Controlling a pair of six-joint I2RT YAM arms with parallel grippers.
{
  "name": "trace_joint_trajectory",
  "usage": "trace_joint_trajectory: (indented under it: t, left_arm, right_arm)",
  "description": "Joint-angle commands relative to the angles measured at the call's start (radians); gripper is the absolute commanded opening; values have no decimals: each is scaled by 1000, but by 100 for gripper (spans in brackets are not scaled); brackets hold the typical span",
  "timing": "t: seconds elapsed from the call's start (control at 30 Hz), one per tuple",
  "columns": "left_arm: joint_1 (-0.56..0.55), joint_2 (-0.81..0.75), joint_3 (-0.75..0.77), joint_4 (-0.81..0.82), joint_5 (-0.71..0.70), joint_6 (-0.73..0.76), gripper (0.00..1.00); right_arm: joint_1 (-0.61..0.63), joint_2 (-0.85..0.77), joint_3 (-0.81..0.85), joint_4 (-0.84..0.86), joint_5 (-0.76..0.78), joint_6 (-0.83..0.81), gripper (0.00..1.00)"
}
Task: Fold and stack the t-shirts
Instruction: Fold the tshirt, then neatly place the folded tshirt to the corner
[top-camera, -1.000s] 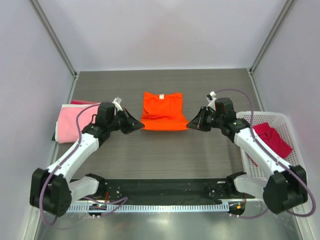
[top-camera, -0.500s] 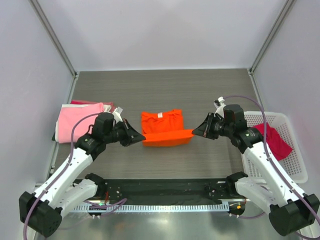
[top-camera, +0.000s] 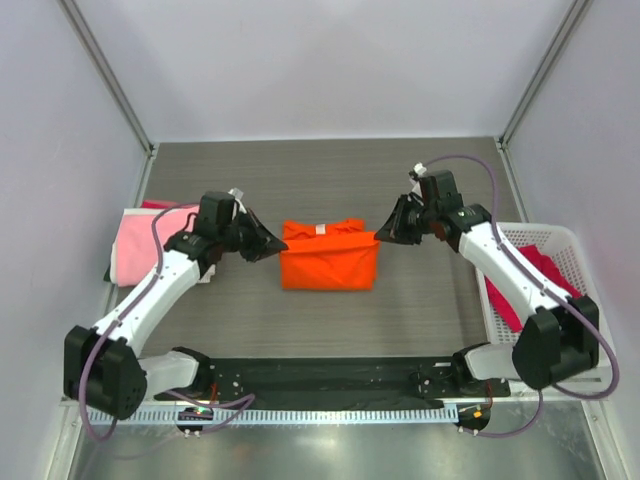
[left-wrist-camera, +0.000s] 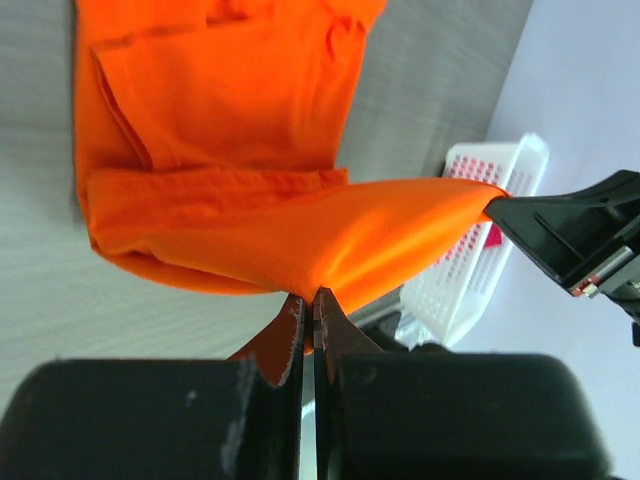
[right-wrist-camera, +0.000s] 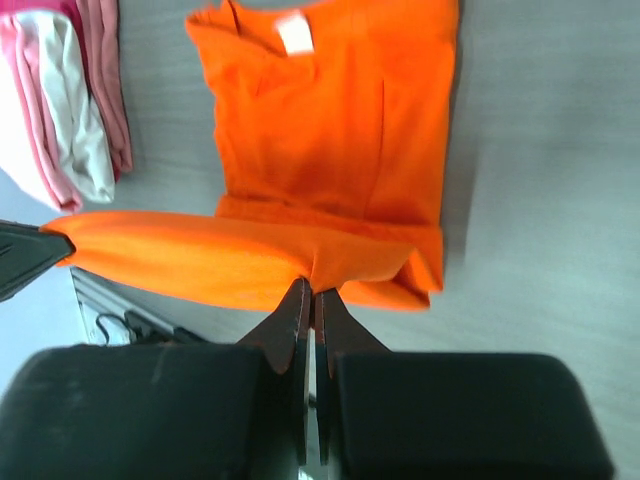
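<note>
The collar end with its white tag (top-camera: 322, 229) lies uncovered beyond the lifted hem. My right gripper will next carry the hem's corner (top-camera: 374, 238) outward and down onto that far edge of the t-shirt.
The bright orange t-shirt (top-camera: 328, 257) lies half folded at the table's middle, its near hem lifted over the rest. My left gripper (top-camera: 283, 240) is shut on the hem's left corner (left-wrist-camera: 310, 290). My right gripper (top-camera: 378, 237) is shut on the hem's right corner (right-wrist-camera: 318, 280). The cloth stretches taut between the two grippers. A stack of folded light pink and white t-shirts (top-camera: 150, 245) lies at the left edge and shows in the right wrist view (right-wrist-camera: 60, 110). A dark pink-red t-shirt (top-camera: 545, 285) lies in the basket.
The white plastic lattice basket (top-camera: 585, 290) stands at the right edge and shows in the left wrist view (left-wrist-camera: 470, 240). A black rail (top-camera: 320, 375) runs along the near edge between the arm bases. Grey walls enclose the table.
Both grippers still hold the orange shirt's near hem at about the same height as before. Both stay shut on the hem.
</note>
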Motion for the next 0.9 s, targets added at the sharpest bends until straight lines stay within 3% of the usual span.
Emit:
trace_joint_trajectory:
  t: [0.0,0.1,0.33,0.37,0.4,0.43,0.47,0.5,0.53,0.73,0.87]
  left_arm:
    - [53,95,94,12,-38,52,0]
    - [85,189,176,43,-52,72,0]
    - [126,634,454,99,-23,89,1]
    - [128,675,483,109,-3,86,9]
    - [129,718,518,116,17,87,29]
    - [129,758,558,107,5,90,75]
    - [129,764,566,106,-12,90,85]
    - [129,758,563,109,-27,92,95]
    - [129,749,554,119,-39,101,99]
    - [126,576,447,58,-153,197,99]
    - [100,465,401,-77,-369,366,100]
  right_arm:
    - [-24,92,124,70,57,-35,1]
    - [-41,213,180,100,28,-29,1]
    - [-99,500,356,194,-18,17,1]
    - [-107,532,376,206,-28,19,13]
    - [-107,584,419,211,-28,24,39]
    - [-107,604,437,209,-11,24,58]
    - [-109,617,448,211,-2,21,79]
    - [-109,618,447,211,4,16,81]
    - [-109,600,435,212,29,16,90]
    - [-102,468,206,333,31,-33,89]
    - [-86,367,27,448,75,-35,88]
